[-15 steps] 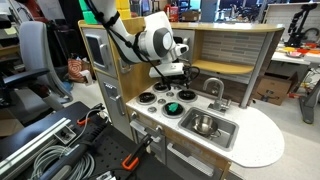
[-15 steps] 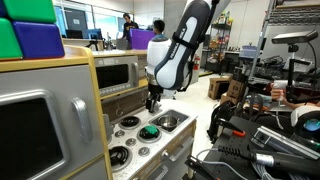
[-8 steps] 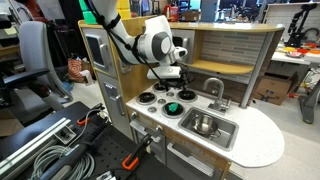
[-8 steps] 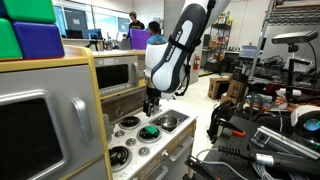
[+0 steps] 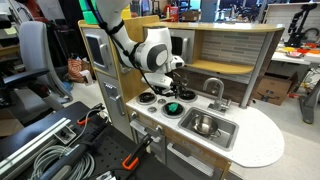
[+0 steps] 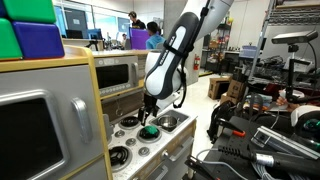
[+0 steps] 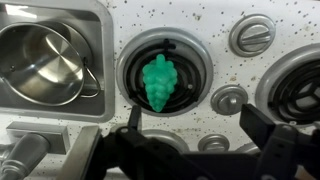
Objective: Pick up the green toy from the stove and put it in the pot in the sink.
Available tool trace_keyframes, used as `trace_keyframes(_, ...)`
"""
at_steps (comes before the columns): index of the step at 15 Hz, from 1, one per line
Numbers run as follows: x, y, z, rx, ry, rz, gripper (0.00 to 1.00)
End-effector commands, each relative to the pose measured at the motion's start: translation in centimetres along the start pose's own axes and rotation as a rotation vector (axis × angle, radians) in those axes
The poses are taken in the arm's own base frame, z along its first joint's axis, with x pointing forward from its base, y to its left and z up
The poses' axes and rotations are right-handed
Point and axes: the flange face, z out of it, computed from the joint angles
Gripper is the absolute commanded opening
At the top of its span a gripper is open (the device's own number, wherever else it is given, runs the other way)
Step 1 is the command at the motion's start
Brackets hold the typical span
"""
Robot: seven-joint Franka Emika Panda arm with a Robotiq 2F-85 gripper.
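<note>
My gripper lowers toward the burner and shifts slightly toward the pot's side next, since the green toy (image 7: 160,83) lies off-centre, nearer the finger on that side.
The green toy (image 7: 160,83) lies on a black burner of the white stove (image 7: 200,30); it also shows in both exterior views (image 5: 172,107) (image 6: 150,131). My gripper (image 7: 196,125) is open and empty, hovering just above the stove, its fingertips beside the toy's burner. In the exterior views the gripper (image 5: 165,87) (image 6: 148,106) hangs above the toy. The steel pot (image 7: 42,62) sits in the grey sink (image 7: 50,15), next to the stove; the pot also shows in an exterior view (image 5: 204,125). The sink shows there too (image 5: 222,133).
A curved silver faucet (image 5: 216,88) stands behind the sink. Silver knobs (image 7: 252,34) sit on the stove. A silver oven (image 6: 118,72) and coloured blocks (image 6: 30,30) stand beside the stove. The wooden back wall (image 5: 230,50) rises behind the counter.
My gripper has come down towards the stove and the green toy, shifting slightly along the cooktop. The toy and pot have not moved.
</note>
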Motion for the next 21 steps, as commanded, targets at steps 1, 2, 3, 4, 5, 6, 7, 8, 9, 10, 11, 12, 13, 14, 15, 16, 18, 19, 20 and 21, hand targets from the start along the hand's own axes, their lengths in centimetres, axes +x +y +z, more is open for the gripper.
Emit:
trace_keyframes(1, 0.5, 0.5, 1.1, -0.02, 0.03, 0.052, 1.0)
trace_keyframes(2, 0.5, 0.5, 1.6, -0.023, 0.017, 0.054, 1.0)
trace_keyframes(3, 0.6, 0.6, 2.0, -0.034, 0.016, 0.059, 1.0)
trace_keyframes(4, 0.7, 0.6, 2.5, -0.043, 0.004, 0.061, 1.0)
trace_keyframes(5, 0.8, 0.6, 3.0, -0.052, 0.003, 0.067, 1.0)
trace_keyframes(6, 0.8, 0.7, 3.5, -0.06, -0.001, 0.073, 1.0)
trace_keyframes(7, 1.0, 0.7, 4.0, -0.07, 0.0, 0.078, 1.0)
trace_keyframes(8, 1.2, 0.7, 4.5, -0.079, -0.001, 0.081, 1.0)
trace_keyframes(9, 1.4, 0.7, 5.0, -0.094, 0.003, 0.083, 1.0)
trace_keyframes(10, 1.5, 0.6, 5.4, -0.103, 0.005, 0.083, 1.0)
trace_keyframes(11, 1.7, 0.5, 5.9, -0.112, 0.004, 0.085, 1.0)
trace_keyframes(12, 1.8, 0.5, 6.3, -0.119, 0.004, 0.088, 1.0)
trace_keyframes(13, 2.0, 0.5, 6.7, -0.126, 0.002, 0.092, 1.0)
trace_keyframes(14, 2.1, 0.5, 7.2, -0.129, -0.003, 0.098, 1.0)
trace_keyframes(15, 2.1, 0.7, 7.6, -0.13, -0.008, 0.106, 0.75)
trace_keyframes(16, 2.2, 0.8, 7.9, -0.129, -0.011, 0.11, 0.74)
trace_keyframes(18, 2.2, 1.1, 8.4, -0.124, -0.01, 0.118, 0.49)
trace_keyframes(19, 2.1, 1.3, 8.2, -0.115, -0.008, 0.12, 0.42)
trace_keyframes(20, 2.0, 1.4, 8.0, -0.107, -0.005, 0.121, 0.35)
trace_keyframes(21, 1.8, 1.5, 7.7, -0.1, -0.003, 0.122, 0.27)
